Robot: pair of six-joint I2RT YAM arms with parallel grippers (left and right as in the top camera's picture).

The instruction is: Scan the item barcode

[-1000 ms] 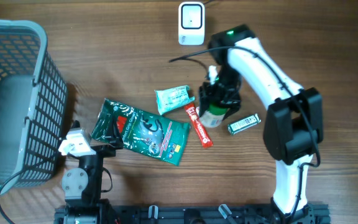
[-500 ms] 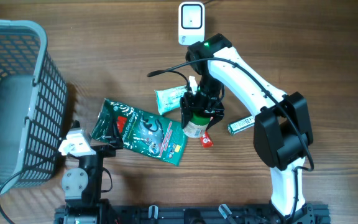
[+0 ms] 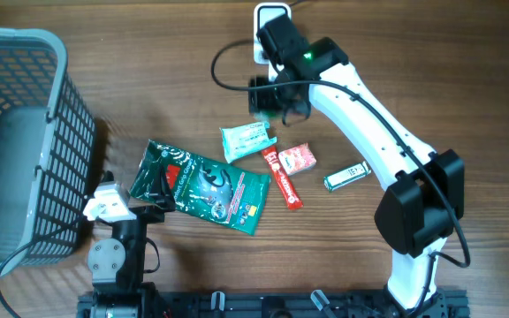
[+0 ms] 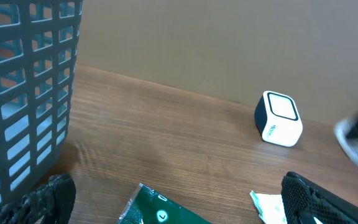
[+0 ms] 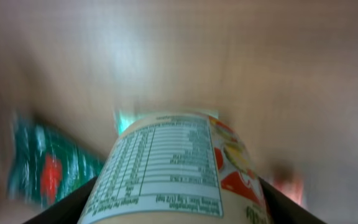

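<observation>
Next, my right gripper needs to swing to its right in the overhead view and down to release the bottle, since bare wood clear of items lies there.
My right gripper is shut on a cream bottle whose nutrition label faces the wrist camera; dark fingers press both its sides. Seen from overhead, that gripper hangs above the table just in front of the white barcode scanner, and the bottle is mostly hidden under it. The left wrist view shows the scanner standing on the wood. My left gripper rests open near the front left; its fingers hold nothing.
A grey basket stands at the left. On the table lie a green pouch, a pale green sachet, a red stick pack, a small red box and a silver item.
The right arm has lifted the bottle from among the items and carried it back and to the left, toward the scanner. The small red box now shows. The left arm has not moved.
</observation>
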